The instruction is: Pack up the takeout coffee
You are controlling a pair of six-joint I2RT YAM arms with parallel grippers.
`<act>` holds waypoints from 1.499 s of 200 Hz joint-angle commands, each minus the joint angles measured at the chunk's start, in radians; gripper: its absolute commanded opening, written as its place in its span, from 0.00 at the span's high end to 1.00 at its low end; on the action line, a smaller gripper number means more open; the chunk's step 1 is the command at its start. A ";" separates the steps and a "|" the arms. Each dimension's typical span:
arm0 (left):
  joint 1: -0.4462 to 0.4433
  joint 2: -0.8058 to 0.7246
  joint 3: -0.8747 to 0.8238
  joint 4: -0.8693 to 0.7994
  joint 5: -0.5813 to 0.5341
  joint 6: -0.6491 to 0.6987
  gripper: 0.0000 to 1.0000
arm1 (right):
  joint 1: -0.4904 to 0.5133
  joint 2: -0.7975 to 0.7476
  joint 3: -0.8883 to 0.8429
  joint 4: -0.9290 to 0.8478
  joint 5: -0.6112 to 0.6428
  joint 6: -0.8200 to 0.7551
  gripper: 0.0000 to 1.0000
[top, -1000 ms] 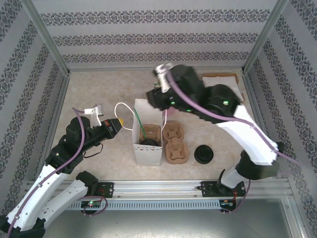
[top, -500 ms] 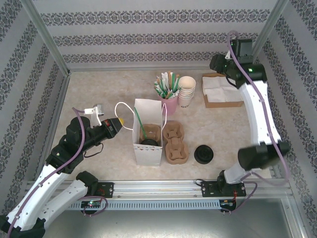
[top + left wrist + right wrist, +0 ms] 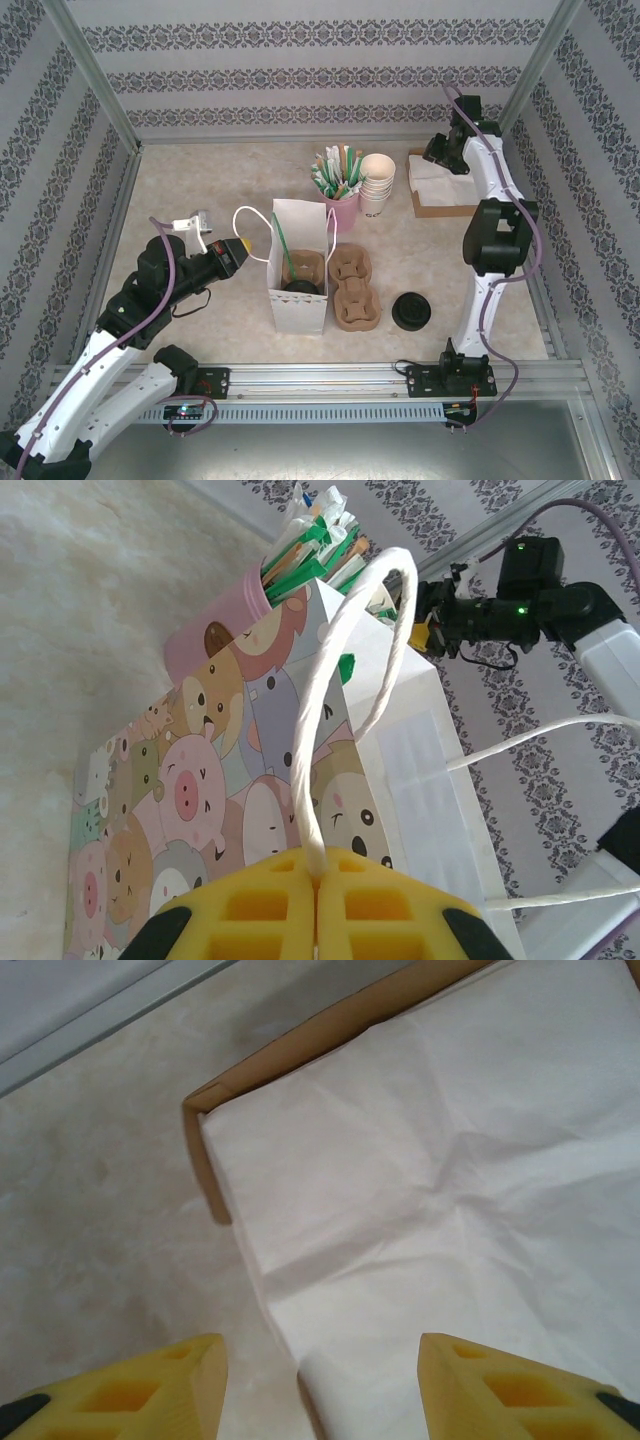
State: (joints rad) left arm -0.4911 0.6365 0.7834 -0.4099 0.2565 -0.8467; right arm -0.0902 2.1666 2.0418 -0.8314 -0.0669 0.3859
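Next I will shift my right gripper in over the large white tissue sheet point(image 3: 450, 183) point(image 3: 430, 1210) and lower onto it, because one open finger still hangs past the sheet's edge.
A white paper bag point(image 3: 298, 270) printed with cartoon animals point(image 3: 230, 770) stands upright at mid-table. Inside it sits a cardboard cup carrier point(image 3: 305, 267) with a black-lidded cup point(image 3: 300, 288) and a green straw point(image 3: 282, 250). My left gripper point(image 3: 238, 248) is left of the bag, its yellow jaws point(image 3: 317, 880) shut on the bag's white cord handle point(image 3: 320, 730). My right gripper point(image 3: 440, 155) hovers open at the back right, over a cardboard box point(image 3: 205, 1160) of white napkins point(image 3: 450, 1180). Nothing lies between its fingers point(image 3: 322, 1370).
An empty cardboard cup carrier point(image 3: 353, 290) lies just right of the bag, and a black lid point(image 3: 411, 311) lies further right. Behind the bag stand a pink cup of straws point(image 3: 338, 195) and a stack of paper cups point(image 3: 377, 180). Patterned walls close three sides.
My right arm has swung from above the bag to the back right corner over the napkin box, and its jaws have widened. The left gripper keeps its hold on the handle.
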 commanded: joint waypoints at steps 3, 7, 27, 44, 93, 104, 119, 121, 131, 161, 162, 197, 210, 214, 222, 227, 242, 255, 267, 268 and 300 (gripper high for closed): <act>-0.014 0.009 -0.013 0.046 -0.016 0.001 0.91 | -0.021 0.065 0.080 -0.056 0.062 -0.012 0.46; -0.014 0.012 -0.013 0.046 -0.016 0.002 0.90 | -0.024 0.077 0.090 -0.063 0.071 -0.009 0.46; -0.014 0.024 -0.015 0.055 -0.008 0.004 0.90 | -0.035 0.121 0.110 -0.066 0.087 0.002 0.46; -0.014 0.035 -0.011 0.056 -0.001 0.003 0.90 | -0.044 0.152 0.119 -0.063 0.081 0.010 0.47; -0.014 0.040 -0.014 0.056 -0.007 0.004 0.90 | -0.056 0.215 0.115 -0.062 0.095 0.007 0.49; -0.014 0.041 -0.013 0.057 -0.009 0.004 0.90 | -0.057 0.226 0.109 -0.057 0.098 0.006 0.51; -0.014 0.045 -0.011 0.055 -0.007 0.005 0.90 | -0.060 0.235 0.101 -0.050 0.100 0.006 0.54; -0.014 0.045 -0.010 0.055 -0.007 0.005 0.90 | -0.060 0.237 0.099 -0.049 0.101 0.007 0.55; -0.015 0.046 -0.007 0.053 -0.008 0.004 0.90 | -0.060 0.240 0.098 -0.049 0.099 0.010 0.59; -0.014 0.048 -0.003 0.049 -0.010 0.003 0.90 | -0.060 0.229 0.086 -0.037 0.105 0.006 0.76; -0.014 0.048 -0.003 0.049 -0.011 0.002 0.90 | -0.060 0.229 0.086 -0.037 0.105 0.006 0.77; -0.014 0.047 -0.001 0.048 -0.008 0.000 0.90 | -0.061 0.193 0.086 -0.038 0.110 0.000 1.00; -0.014 0.043 0.000 0.046 -0.008 0.000 0.90 | -0.062 0.170 0.081 -0.034 0.108 0.001 1.00; -0.014 0.044 0.000 0.046 -0.007 0.000 0.90 | -0.061 0.163 0.081 -0.035 0.106 0.000 1.00; -0.014 0.041 0.001 0.044 -0.005 0.001 0.90 | -0.062 0.146 0.079 -0.035 0.101 0.002 1.00; -0.014 0.040 0.003 0.042 -0.007 0.002 0.90 | -0.062 0.130 0.077 -0.034 0.096 0.001 1.00; -0.014 0.036 0.008 0.036 -0.010 0.005 0.90 | -0.062 0.090 0.065 -0.026 0.083 0.007 1.00; -0.014 0.031 0.009 0.036 -0.012 0.007 0.90 | -0.060 0.050 0.055 -0.023 0.072 0.009 1.00; -0.014 0.029 0.010 0.036 -0.012 0.007 0.90 | -0.059 0.012 0.049 -0.024 0.055 0.013 1.00; -0.015 0.029 0.010 0.036 -0.012 0.008 0.90 | -0.059 0.008 0.049 -0.024 0.054 0.014 1.00; -0.014 0.026 0.011 0.038 -0.010 0.006 0.90 | -0.033 -0.123 0.017 -0.015 0.045 0.003 1.00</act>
State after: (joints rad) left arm -0.4911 0.6724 0.7799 -0.3813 0.2569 -0.8463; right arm -0.1402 2.1651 2.0819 -0.8585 -0.0021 0.3901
